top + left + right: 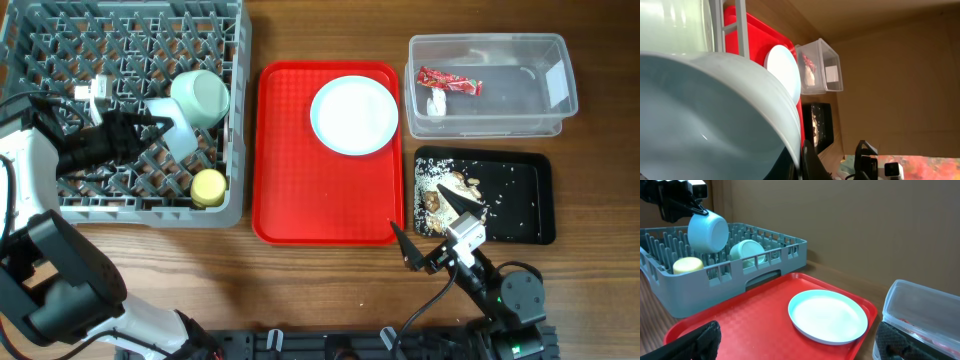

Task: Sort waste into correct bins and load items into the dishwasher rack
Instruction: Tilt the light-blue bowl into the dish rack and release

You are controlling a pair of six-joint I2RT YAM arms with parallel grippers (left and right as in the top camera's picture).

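My left gripper brings the pale-blue bowl down next and releases its rim. Empty rack wires between the mint-green bowl and yellow cup lie below for it.
My left gripper is shut on the rim of the pale-blue bowl and holds it over the grey dishwasher rack; the bowl fills the left wrist view. The mint-green bowl and the yellow cup sit in the rack. The pale-blue plate lies on the red tray. The red wrapper and a white scrap lie in the clear tub. Food scraps lie in the black tray. My right gripper is open and empty, well above the tray's front right corner.
In the right wrist view the plate lies ahead between my open fingers, with the rack beyond at left and the tub at right.
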